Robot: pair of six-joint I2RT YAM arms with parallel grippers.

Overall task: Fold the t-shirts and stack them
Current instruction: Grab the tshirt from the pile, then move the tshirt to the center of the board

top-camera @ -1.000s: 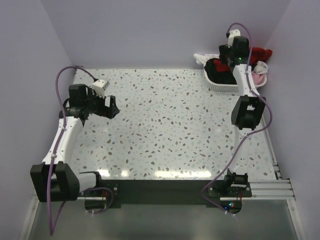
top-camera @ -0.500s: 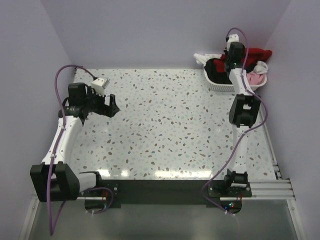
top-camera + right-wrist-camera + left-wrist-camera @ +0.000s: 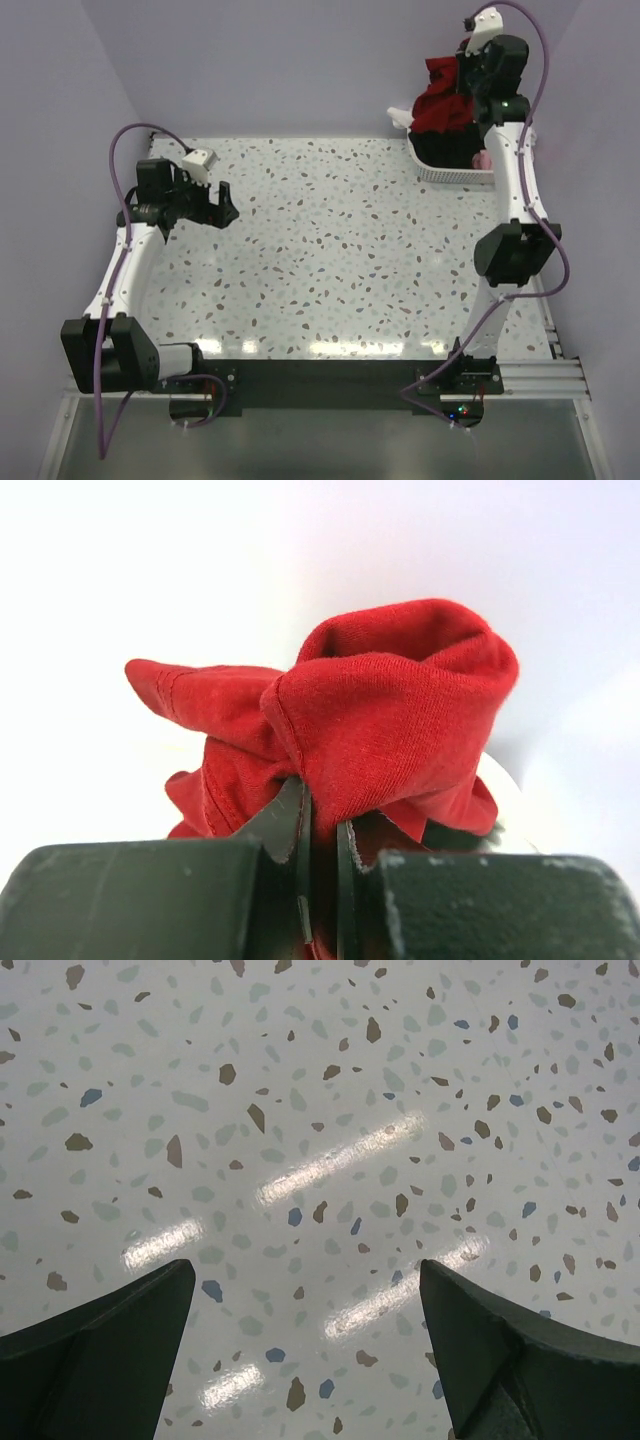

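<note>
I will next move my left gripper down and back toward the bare tabletop to take the dark red t-shirt's edge, since only my right gripper holds that shirt.
My right gripper is shut on a bunched fold of the dark red t-shirt. In the top view that red t-shirt hangs from the right gripper, lifted above the white slotted basket at the table's far right corner. A black t-shirt and a bit of a pink one lie in the basket. My left gripper hovers over the left side of the table, open, with nothing between its fingers.
The speckled tabletop stretches between the two arms. Lilac walls close in the back and both sides. A metal rail runs along the near right edge by the right arm's base.
The right gripper closed on the red t-shirt in the basket and rose, pulling it up out of the basket. The left arm barely moved.
</note>
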